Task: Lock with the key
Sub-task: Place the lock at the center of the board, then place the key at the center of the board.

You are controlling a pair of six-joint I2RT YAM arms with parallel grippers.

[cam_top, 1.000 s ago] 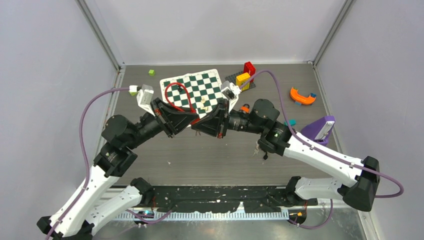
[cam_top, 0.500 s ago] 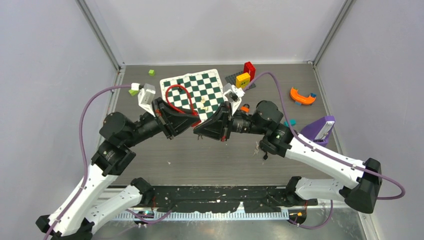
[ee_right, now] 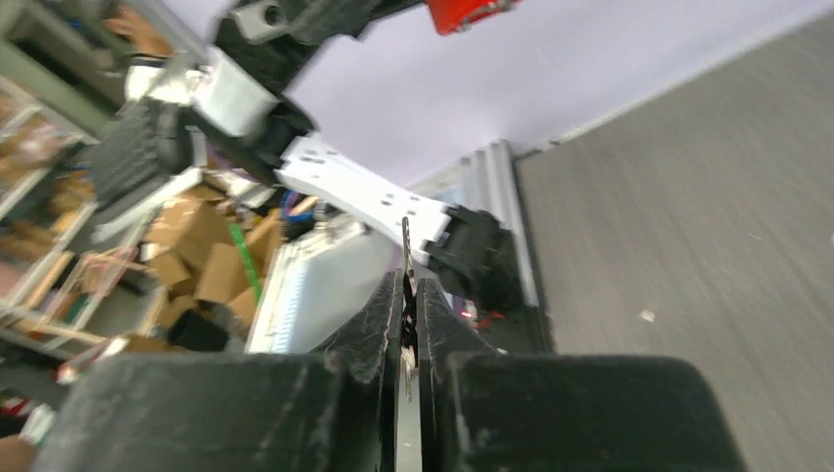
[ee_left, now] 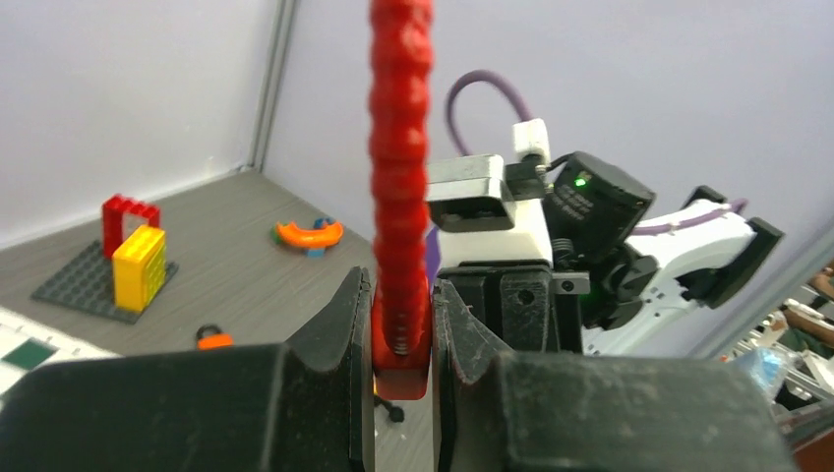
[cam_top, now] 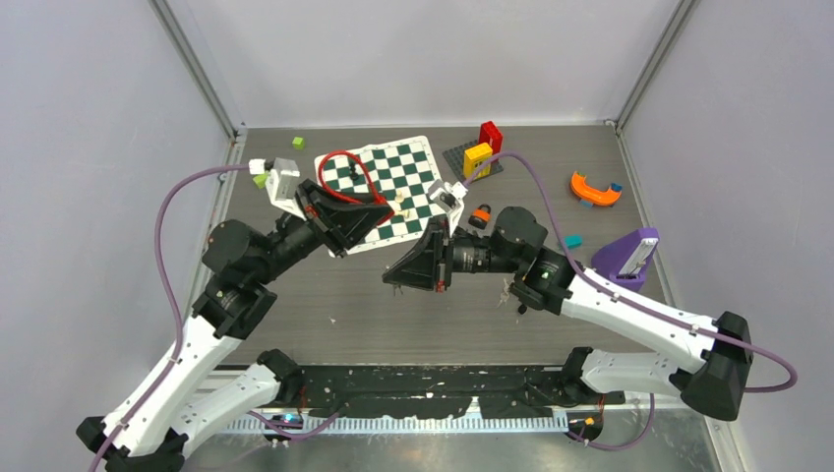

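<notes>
The key has room on the bare table by the chessboard's near edge point(cam_top: 378, 272), so my right gripper will go down there next and tilt its fingers down.
My left gripper point(cam_top: 384, 206) is shut on the red body of a cable lock point(ee_left: 401, 346) and holds it above the table. The lock's red cable loop point(cam_top: 343, 173) arches back over the chessboard; in the left wrist view it rises straight up point(ee_left: 400, 138). My right gripper point(cam_top: 389, 278) is shut on a thin metal key point(ee_right: 405, 244), whose blade sticks out past the fingertips. The right gripper sits lower and nearer than the left, with a clear gap between them. In the right wrist view the lock's red body point(ee_right: 466, 12) shows at the top edge, apart from the key.
A green-and-white chessboard mat point(cam_top: 405, 163) with small pieces lies at the back. A grey plate with red and yellow bricks point(cam_top: 481, 149), a small orange padlock point(cam_top: 480, 216), an orange curved piece point(cam_top: 593, 189), a purple object point(cam_top: 627, 254) and a green cube point(cam_top: 297, 143) lie around.
The two grippers were nearly tip to tip; they have drawn apart. My left gripper lifted the lock up and back; my right gripper moved nearer and down with the key.
</notes>
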